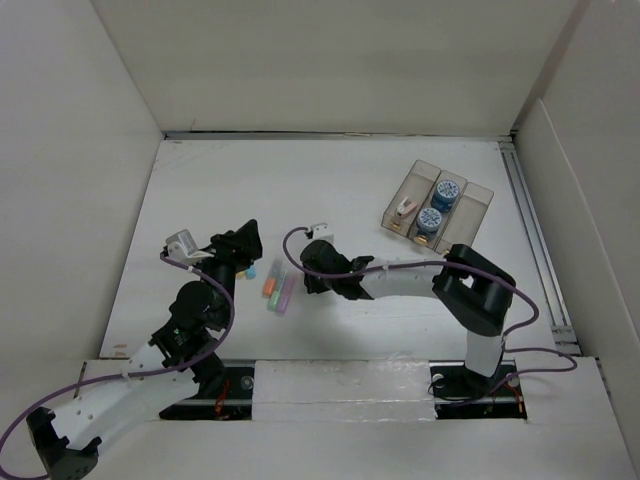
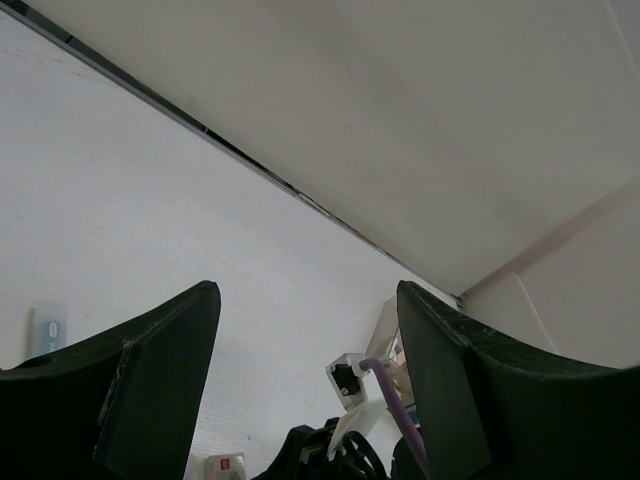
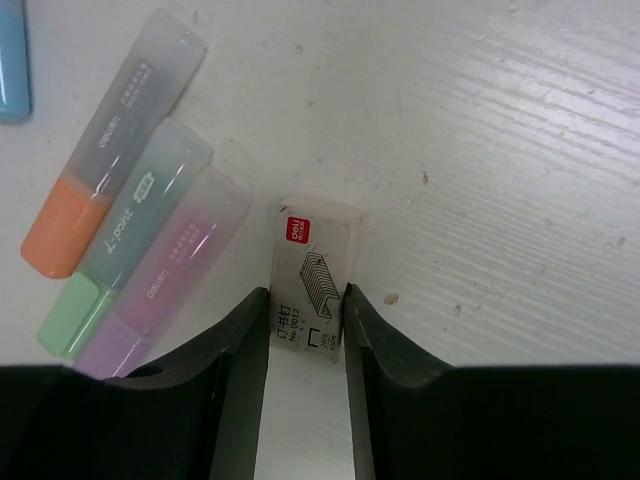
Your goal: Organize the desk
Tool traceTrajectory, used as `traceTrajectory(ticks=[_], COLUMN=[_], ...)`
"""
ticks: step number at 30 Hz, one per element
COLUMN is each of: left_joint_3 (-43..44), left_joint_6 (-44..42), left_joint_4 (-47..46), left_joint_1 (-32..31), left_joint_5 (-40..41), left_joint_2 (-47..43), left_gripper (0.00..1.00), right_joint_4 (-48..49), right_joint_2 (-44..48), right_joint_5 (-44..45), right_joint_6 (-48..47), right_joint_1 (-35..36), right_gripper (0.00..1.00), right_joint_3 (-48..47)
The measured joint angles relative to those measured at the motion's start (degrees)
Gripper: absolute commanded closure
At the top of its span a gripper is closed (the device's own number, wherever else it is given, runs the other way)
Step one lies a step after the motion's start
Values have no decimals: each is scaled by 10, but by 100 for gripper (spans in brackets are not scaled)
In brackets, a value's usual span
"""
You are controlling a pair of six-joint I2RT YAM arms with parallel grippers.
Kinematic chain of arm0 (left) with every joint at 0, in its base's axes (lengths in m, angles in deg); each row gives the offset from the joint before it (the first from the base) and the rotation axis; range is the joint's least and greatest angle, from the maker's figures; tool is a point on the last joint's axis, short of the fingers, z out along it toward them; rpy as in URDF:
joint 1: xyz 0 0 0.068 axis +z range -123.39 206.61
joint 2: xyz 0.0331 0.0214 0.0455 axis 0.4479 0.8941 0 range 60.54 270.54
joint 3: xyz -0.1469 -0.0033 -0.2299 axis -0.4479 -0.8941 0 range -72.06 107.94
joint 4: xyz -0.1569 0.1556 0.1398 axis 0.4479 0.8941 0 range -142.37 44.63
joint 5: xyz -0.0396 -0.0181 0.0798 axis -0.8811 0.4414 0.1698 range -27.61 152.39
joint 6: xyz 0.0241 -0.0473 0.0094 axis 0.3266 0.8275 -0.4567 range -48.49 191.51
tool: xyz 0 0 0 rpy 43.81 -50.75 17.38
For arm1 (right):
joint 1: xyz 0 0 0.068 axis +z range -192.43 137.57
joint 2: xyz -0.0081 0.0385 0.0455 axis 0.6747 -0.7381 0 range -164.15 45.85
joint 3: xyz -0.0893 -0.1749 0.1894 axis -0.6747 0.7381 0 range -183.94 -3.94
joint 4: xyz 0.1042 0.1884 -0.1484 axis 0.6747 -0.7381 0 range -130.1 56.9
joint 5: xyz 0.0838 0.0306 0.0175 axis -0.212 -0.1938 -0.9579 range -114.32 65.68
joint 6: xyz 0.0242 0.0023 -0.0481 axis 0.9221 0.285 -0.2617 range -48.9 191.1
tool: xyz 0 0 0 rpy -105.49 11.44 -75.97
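Observation:
Next, my right gripper will lift the staple box and move it away from my base over the section of the tray holding the small object (image 1: 409, 197).
The desk (image 1: 330, 180) is a white plank tabletop walled by white panels. My right gripper (image 3: 305, 310) is shut on a small white staple box (image 3: 312, 275) that lies flat on the desk, its jaws pressing both long sides. Right beside the box lie three highlighters: orange (image 3: 105, 175), green (image 3: 130, 235) and purple (image 3: 165, 270). In the top view this gripper (image 1: 312, 272) sits just right of the highlighters (image 1: 277, 290). My left gripper (image 1: 250, 240) is open and empty, raised left of them, and in its own view (image 2: 305, 330) nothing is between its jaws.
A clear three-compartment tray (image 1: 478, 205) stands at the back right, with two blue-topped round items (image 1: 440, 205) in its middle compartment and a small object (image 1: 404, 210) in the left one. A light blue item (image 1: 252, 270) lies left of the highlighters.

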Motion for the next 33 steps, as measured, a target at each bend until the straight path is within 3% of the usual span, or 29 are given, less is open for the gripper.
traceTrajectory(ticks=[6, 12, 16, 22, 25, 27, 28, 29, 30, 33], left_joint_3=[0, 0, 0, 8, 16, 23, 26, 29, 32, 40], left_joint_6=[0, 0, 0, 0, 0, 0, 0, 0, 0, -1], left_joint_4=[0, 0, 0, 8, 12, 14, 14, 14, 15, 15], left_joint_1=[0, 0, 0, 0, 0, 0, 0, 0, 0, 0], left_joint_5=[0, -1, -4, -11, -15, -17, -19, -19, -22, -27], left_joint_2=[1, 19, 34, 64, 82, 97, 103, 111, 119, 148], left_gripper=[33, 32, 30, 29, 28, 28, 28, 27, 27, 27], right_joint_4=[-10, 11, 26, 28, 28, 28, 27, 26, 24, 25], right_joint_2=[44, 144, 154, 126, 108, 98, 94, 92, 91, 93], right_joint_5=[40, 50, 64, 61, 54, 49, 46, 43, 40, 34], right_joint_6=[-1, -3, 1, 11, 15, 19, 22, 24, 27, 29], right_joint_1=[-33, -203, -304, -378, -399, -407, -410, -412, -414, -415], right_gripper=[79, 79, 78, 77, 71, 60, 51, 34, 28, 25], right_joint_3=[17, 24, 10, -8, -14, -16, -16, -16, -16, -16])
